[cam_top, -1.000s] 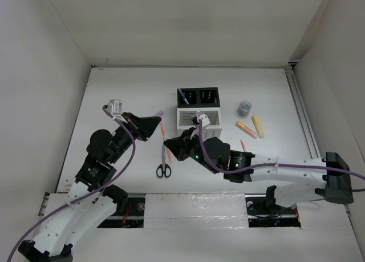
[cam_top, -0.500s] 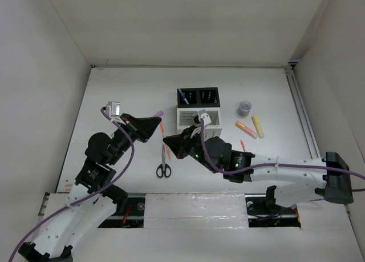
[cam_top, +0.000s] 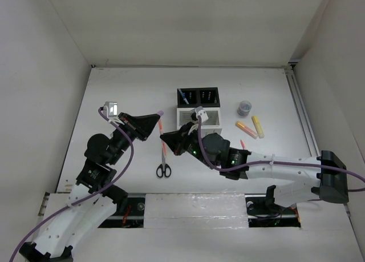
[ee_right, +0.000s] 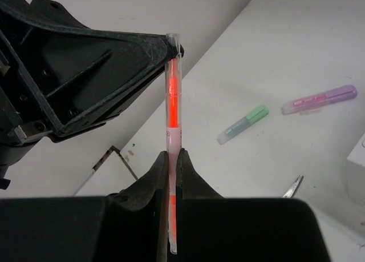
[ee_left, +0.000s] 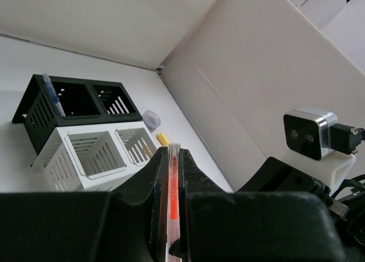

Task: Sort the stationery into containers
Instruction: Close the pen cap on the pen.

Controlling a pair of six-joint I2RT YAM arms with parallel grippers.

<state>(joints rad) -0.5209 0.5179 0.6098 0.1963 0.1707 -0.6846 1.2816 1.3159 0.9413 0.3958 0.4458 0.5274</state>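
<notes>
The right gripper swings outward over the black compartment (cam_top: 190,97) already holding the blue pen next, lowers the orange pen inside and releases it.
Both grippers are shut on one thin orange pen (cam_top: 162,133), one at one end and one at the middle, above the table. My left gripper (cam_top: 155,121) clamps its upper end (ee_left: 173,182). My right gripper (cam_top: 166,141) clamps its middle (ee_right: 171,102). The containers stand behind them: a black pair (cam_top: 199,89) joined to a white pair (cam_top: 199,123). They also show in the left wrist view, the black pair (ee_left: 34,111) and the white pair (ee_left: 63,165). A blue pen (cam_top: 182,96) stands in the left black compartment. Black-handled scissors (cam_top: 163,164) lie below the pen.
A grey tape roll (cam_top: 244,108), a yellow highlighter (cam_top: 258,126), an orange highlighter (cam_top: 246,129) and a short red pen (cam_top: 243,145) lie right of the containers. A green highlighter (ee_right: 242,124) and a pink highlighter (ee_right: 319,99) lie on the table under the grippers.
My right gripper has shifted slightly up and left, toward the left gripper. The left wrist has tilted a little. The pen stays between the two grippers.
</notes>
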